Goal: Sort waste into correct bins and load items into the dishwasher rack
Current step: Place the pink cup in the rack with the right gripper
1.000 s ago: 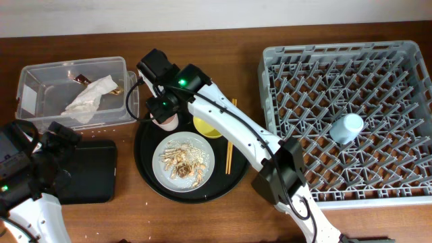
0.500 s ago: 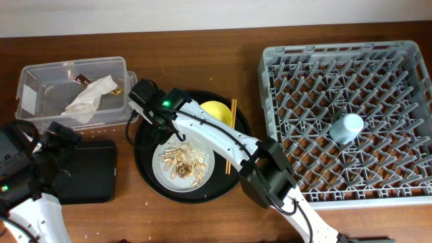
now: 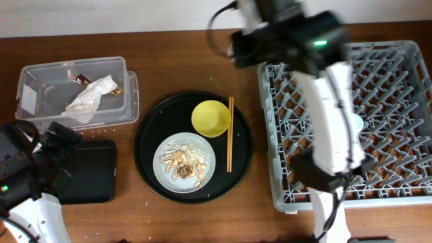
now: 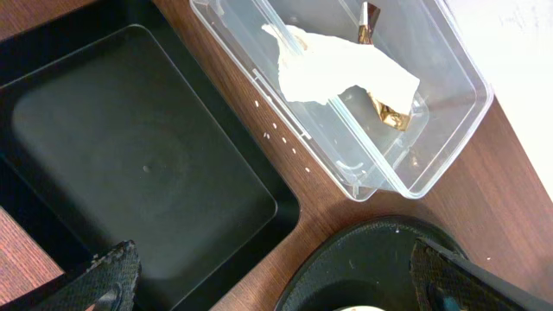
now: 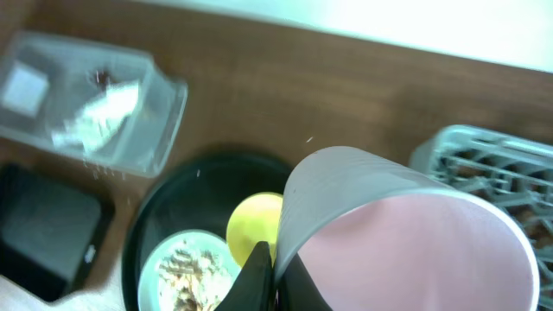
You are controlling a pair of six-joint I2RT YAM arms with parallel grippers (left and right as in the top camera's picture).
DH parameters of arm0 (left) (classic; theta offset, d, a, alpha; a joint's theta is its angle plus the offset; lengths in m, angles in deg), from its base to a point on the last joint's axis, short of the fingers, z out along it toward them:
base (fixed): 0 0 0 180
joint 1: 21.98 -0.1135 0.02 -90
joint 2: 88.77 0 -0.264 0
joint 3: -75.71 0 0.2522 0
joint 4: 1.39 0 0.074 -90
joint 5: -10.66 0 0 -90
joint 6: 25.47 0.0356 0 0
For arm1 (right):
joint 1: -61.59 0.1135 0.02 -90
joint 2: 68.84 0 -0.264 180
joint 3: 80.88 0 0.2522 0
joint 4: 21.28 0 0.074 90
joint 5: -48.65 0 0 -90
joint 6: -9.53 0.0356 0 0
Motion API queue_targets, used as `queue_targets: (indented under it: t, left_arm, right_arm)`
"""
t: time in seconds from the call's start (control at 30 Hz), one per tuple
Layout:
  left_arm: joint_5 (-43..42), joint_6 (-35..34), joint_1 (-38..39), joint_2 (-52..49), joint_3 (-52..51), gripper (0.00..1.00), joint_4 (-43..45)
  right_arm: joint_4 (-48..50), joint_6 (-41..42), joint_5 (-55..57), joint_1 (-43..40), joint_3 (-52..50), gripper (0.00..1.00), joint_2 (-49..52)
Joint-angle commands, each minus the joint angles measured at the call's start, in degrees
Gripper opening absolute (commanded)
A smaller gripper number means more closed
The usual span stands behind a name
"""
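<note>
My right gripper will next tilt and lower back to release the cup (image 5: pixel 415 250) on the rack's bare near tray-side wires, below and back from it.
My right gripper (image 5: pixel 276 272) is shut on the rim of the small pink cup (image 5: pixel 415 250), one finger inside the wall and one outside. It holds the cup high, near the far left corner of the grey dishwasher rack (image 3: pixel 405 67). Below on the round black tray (image 3: pixel 148 145) sit the yellow bowl (image 3: pixel 210 118), the wooden chopsticks (image 3: pixel 229 133) and the grey-blue plate (image 3: pixel 202 177) carrying food scraps (image 3: pixel 181 162). My left gripper (image 4: pixel 281 283) hangs open over the table, between the shallow black tray (image 4: pixel 130 164) and the round tray. The clear tub (image 3: pixel 27 101) holds the napkin (image 4: pixel 337 69) and foil wrapper (image 4: pixel 390 114).
My right arm (image 3: pixel 331 101) stretches over the rack's left half and hides most of what stands there. The clear tub and the shallow black tray (image 3: pixel 88 172) lie side by side at the left. My left arm (image 3: pixel 27 175) fills the near left corner.
My right gripper shut on the pink cup, lifted it off the round tray, and swung up and right to the rack's far left corner. The left arm stayed still.
</note>
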Motion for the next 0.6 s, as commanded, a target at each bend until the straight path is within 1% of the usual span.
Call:
queue_targets:
  t: [0.0,0.07,0.1,0.13,0.17,0.2,0.23,0.27,0.37,0.4,0.43,0.47,0.5,0.53,0.57]
  left_arm:
    - [0.3,-0.5,-0.1,0.2,0.2,0.99,0.1]
    - [0.3,-0.5,-0.1,0.2,0.2,0.99,0.1]
    - [0.3,-0.5,-0.1,0.2,0.2,0.99,0.1]
    - [0.3,-0.5,-0.1,0.2,0.2,0.99,0.1]
    - [0.3,-0.5,-0.1,0.2,0.2,0.99,0.1]
    - [0.3,-0.5,-0.1,0.2,0.2,0.99,0.1]
    - [0.3,-0.5,-0.1,0.2,0.2,0.99,0.1]
    - [0.3,-0.5,-0.1,0.2,0.2,0.99,0.1]
    - [0.3,-0.5,-0.1,0.2,0.1,0.99,0.0]
    - [0.3,-0.5,-0.1,0.2,0.1,0.99,-0.1]
    - [0.3,-0.5,-0.1,0.2,0.1,0.99,-0.2]
    - [0.3,-0.5,-0.1,0.2,0.1,0.99,-0.3]
    - [0.3,-0.5,-0.1,0.2,0.1,0.99,-0.3]
    - [0.3,-0.5,-0.1,0.2,0.1,0.99,-0.3]
    - [0.3,-0.5,-0.1,0.2,0.1,0.99,-0.3]
  right_arm:
    - [-0.4,0.1,-7.7,-6.8,-6.3,0.04,-10.6]
    - [-0.4,-4.7,-7.7,-10.3,-26.2,0.04,-23.1]
    - [-0.4,-5.7,-7.8,-12.9,-35.2,0.04,-27.4]
    - [-0.3,-7.0,-8.8,-19.2,-47.7,0.04,-32.7]
    - [-0.3,-10.0,-12.8,-23.7,-53.6,0.04,-34.7]
    - [-0.4,-19.3,-26.8,-31.0,-61.4,0.04,-36.3]
    - [-0.3,-25.6,-38.1,-36.7,-67.4,0.04,-36.6]
    - [-0.3,-31.8,-45.9,-42.9,-75.2,0.04,-36.4]
    - [-0.4,-43.4,-56.0,-53.8,-95.3,0.04,-36.1]
    - [0.0,-48.2,-58.8,-56.5,-99.7,0.04,-36.0]
    - [2.0,-50.3,-60.0,-58.3,-103.4,0.04,-36.0]
    - [5.4,-50.3,-60.0,-59.2,-106.6,0.04,-35.7]
    - [6.3,-50.2,-60.0,-59.2,-107.5,0.04,-34.7]
    - [5.2,-50.2,-60.0,-59.2,-107.7,0.04,-33.5]
    - [1.6,-50.8,-60.0,-59.2,-108.1,0.04,-32.6]
